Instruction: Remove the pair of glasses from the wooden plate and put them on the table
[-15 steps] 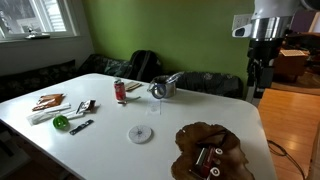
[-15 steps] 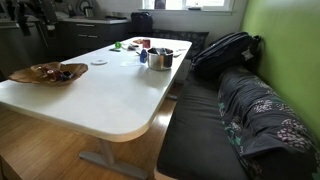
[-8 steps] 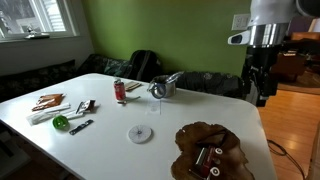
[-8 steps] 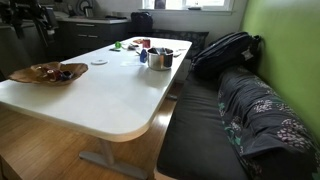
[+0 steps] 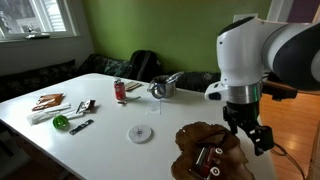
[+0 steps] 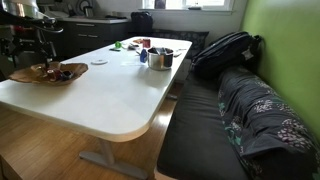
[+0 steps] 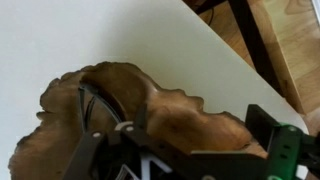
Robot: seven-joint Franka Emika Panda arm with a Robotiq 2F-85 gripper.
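I will shift my gripper down and to its left in the wrist view and lower its open fingers over the glasses' dark frame (image 7: 98,100), since the frame lies there.
The wooden plate (image 5: 190,135), dark brown with a wavy edge, lies near the front corner of the white table (image 5: 110,140). It also shows in an exterior view (image 6: 30,73) and fills the lower part of the wrist view (image 7: 190,115). The pair of glasses (image 5: 203,158) lies on the plate beside a small red item. In the wrist view its thin dark frame (image 7: 88,105) lies at the plate's left side. My gripper (image 5: 250,130) is open and empty. It hangs just above the plate's right edge, seen also in the wrist view (image 7: 176,128).
A small clear disc (image 5: 140,133) lies left of the plate. A metal pot (image 5: 163,87), a red can (image 5: 120,90) and several small tools (image 5: 60,105) are farther back. A dark bench with a backpack (image 6: 225,50) runs along the table.
The arm has come down from high at the back right. Its gripper is now low over the wooden plate's edge.
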